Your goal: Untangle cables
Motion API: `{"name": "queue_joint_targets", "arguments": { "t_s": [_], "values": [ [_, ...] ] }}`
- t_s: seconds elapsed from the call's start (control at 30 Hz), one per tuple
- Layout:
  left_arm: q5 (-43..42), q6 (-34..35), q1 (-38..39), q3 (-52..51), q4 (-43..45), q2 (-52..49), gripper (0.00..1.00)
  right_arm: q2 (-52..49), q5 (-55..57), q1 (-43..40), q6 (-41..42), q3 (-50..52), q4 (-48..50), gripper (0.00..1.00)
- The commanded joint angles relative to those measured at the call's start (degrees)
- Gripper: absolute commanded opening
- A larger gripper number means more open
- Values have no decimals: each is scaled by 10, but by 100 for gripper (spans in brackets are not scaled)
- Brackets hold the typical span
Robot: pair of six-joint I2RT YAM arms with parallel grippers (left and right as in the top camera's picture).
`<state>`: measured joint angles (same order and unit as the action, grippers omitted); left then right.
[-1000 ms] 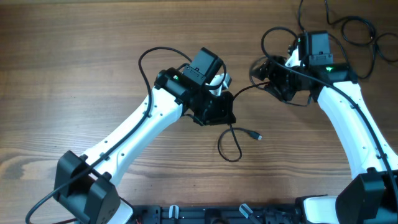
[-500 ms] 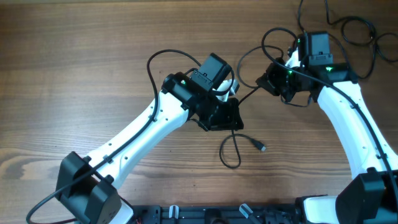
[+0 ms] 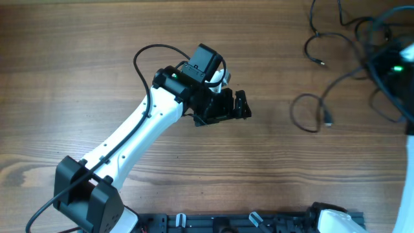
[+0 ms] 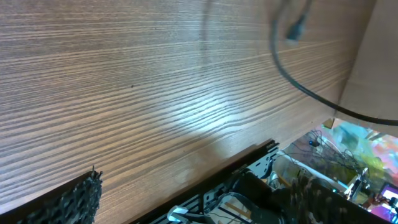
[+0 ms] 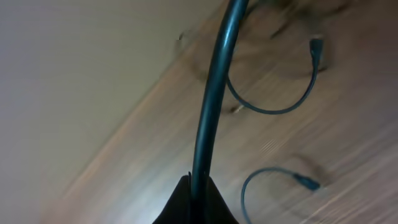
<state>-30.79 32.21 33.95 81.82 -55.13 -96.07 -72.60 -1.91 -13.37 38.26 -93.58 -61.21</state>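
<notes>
My right gripper swings back toward the near bar next, then brings the held cable down short of the far cables, since it still hangs across them.
The cables lie as separate strands at the right of the wooden table. One strand curls in a loop ending in a plug. Another strand curls at the far right. My left gripper hovers open mid-table, well left of them. In the left wrist view nothing is between its fingers, and a cable with a plug lies ahead. My right gripper is shut on a cable that rises from its jaws. Two more strands lie beyond.
Thicker black wires loop off the left arm. A dark rail runs along the table's near edge. The right arm shows only at the right border, blurred.
My left gripper has opened, let go of the cable and drawn back to the left. My right gripper shut on a cable and swept it far to the right; the looped strand followed.
</notes>
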Motion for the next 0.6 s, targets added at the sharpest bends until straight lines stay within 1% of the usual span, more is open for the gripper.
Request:
{"name": "queue_joint_targets", "arguments": {
  "t_s": [0.0, 0.1, 0.17, 0.3, 0.37, 0.47, 0.57],
  "values": [
    [16, -5, -1, 3, 0, -4, 100, 5, 128, -53, -12, -22, -5, 4],
    [18, -5, -1, 3, 0, -4, 100, 2, 214, -79, -7, -22, -16, 4],
    [18, -5, -1, 3, 0, -4, 100, -4, 278, -100, 9, -21, -40, 4],
    [18, -5, -1, 3, 0, -4, 100, -21, 384, -150, 114, -19, -122, 4],
    [18, -5, -1, 3, 0, -4, 100, -35, 402, -171, 132, -18, -144, 4],
    [18, -5, 0, 3, -1, -4, 100, -59, 431, -213, 236, -8, -190, 4],
    [20, -5, 0, 3, 0, -4, 100, -79, 419, -234, 264, 6, -191, 4]
  ]
}}
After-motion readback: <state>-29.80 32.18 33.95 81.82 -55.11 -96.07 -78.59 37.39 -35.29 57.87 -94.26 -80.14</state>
